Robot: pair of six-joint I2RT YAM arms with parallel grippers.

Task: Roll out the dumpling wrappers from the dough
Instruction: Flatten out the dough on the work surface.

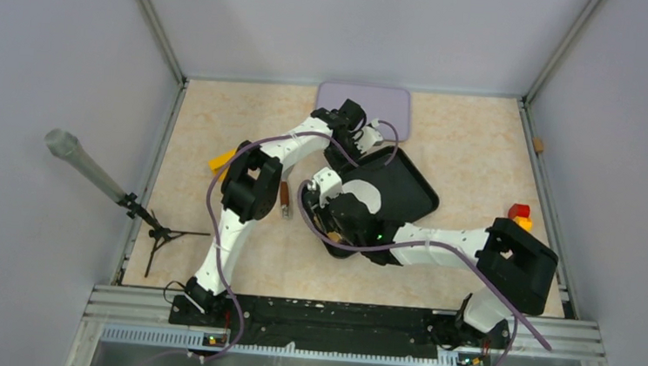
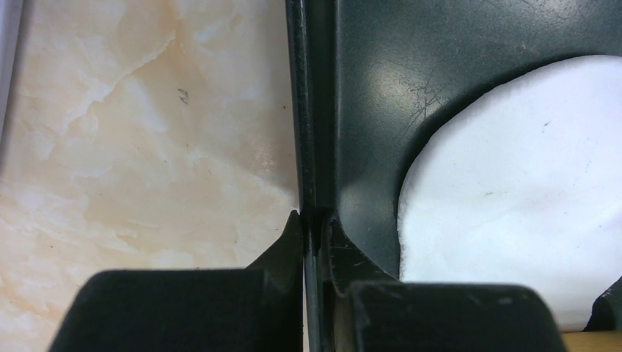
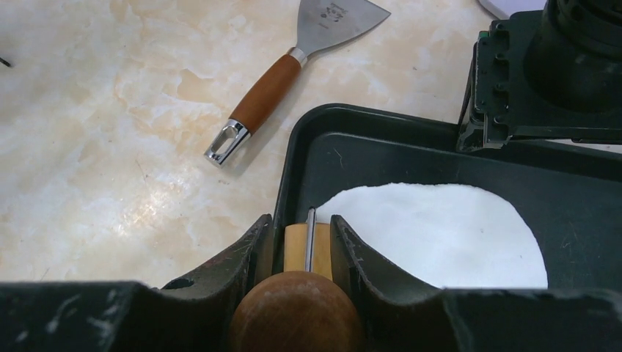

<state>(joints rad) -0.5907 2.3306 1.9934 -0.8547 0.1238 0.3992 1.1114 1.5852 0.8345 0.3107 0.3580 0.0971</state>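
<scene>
Next, my right gripper lifts to the right in the top view, lowers the rolling pin onto marble beside the tray and releases it, with the dough (image 1: 370,195) flat.
A flat white sheet of dough (image 3: 440,235) lies in the black tray (image 3: 352,136); the top view shows part of the dough (image 1: 370,195) between the arms. My right gripper (image 3: 302,224) is shut on a wooden rolling pin (image 3: 293,312), whose pale roller rests at the dough's near-left edge. My left gripper (image 2: 314,220) is shut on the tray rim (image 2: 308,110) at its far-left side, with the dough (image 2: 513,191) just to its right. In the top view the left gripper (image 1: 365,145) and the right gripper (image 1: 342,212) sit over the tray (image 1: 412,186). The dumpling wrappers are out of view.
A metal scraper with a brown handle (image 3: 268,95) lies on the marble top left of the tray. A lilac board (image 1: 363,107) sits at the back. A yellow piece (image 1: 220,163) lies left, red and yellow blocks (image 1: 520,214) right. A small tripod (image 1: 155,231) stands inside the left wall.
</scene>
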